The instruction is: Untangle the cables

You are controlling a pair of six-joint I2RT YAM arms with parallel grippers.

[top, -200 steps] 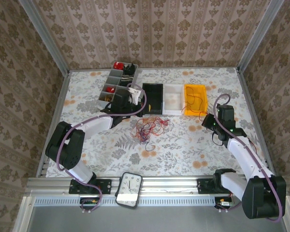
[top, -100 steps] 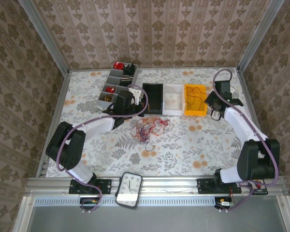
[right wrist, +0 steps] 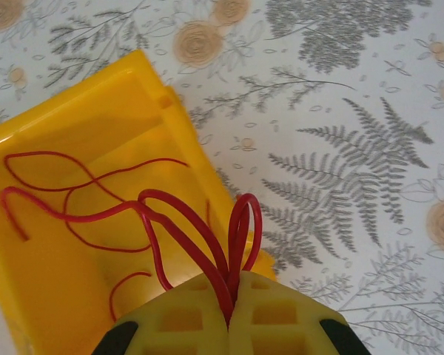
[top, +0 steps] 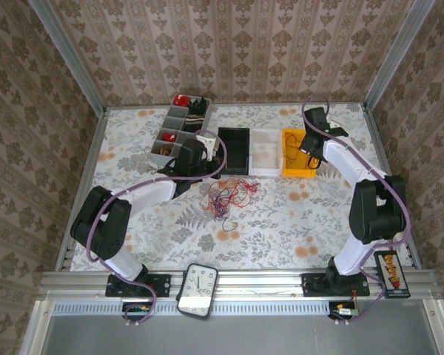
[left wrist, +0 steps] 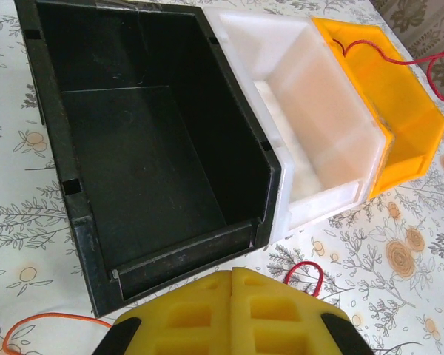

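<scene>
My right gripper shifts toward the white bin next, over the yellow bin's bottom, and releases the red cable, because its held loops still stand by the yellow bin's rim.
A loose tangle of red, orange and dark cables (top: 227,194) lies on the table in front of the bins. My right gripper (right wrist: 231,292) is shut on a red cable (right wrist: 170,222), whose loops stick up from the pads and trail into the yellow bin (right wrist: 52,244); in the top view it hovers over that bin's right edge (top: 311,151). My left gripper (left wrist: 230,279) is shut with nothing between its pads, just in front of the black bin (left wrist: 148,140). A red loop (left wrist: 305,272) and an orange strand (left wrist: 48,325) lie beside it.
Black (top: 234,150), white (top: 266,151) and yellow (top: 297,153) bins stand in a row at the back. A grey divided tray (top: 179,127) with red items sits at the back left. A clock (top: 197,289) lies at the near edge.
My right arm has swung from the right side of the table up and back to the yellow bin, carrying the red cable. The left arm has stayed put.
</scene>
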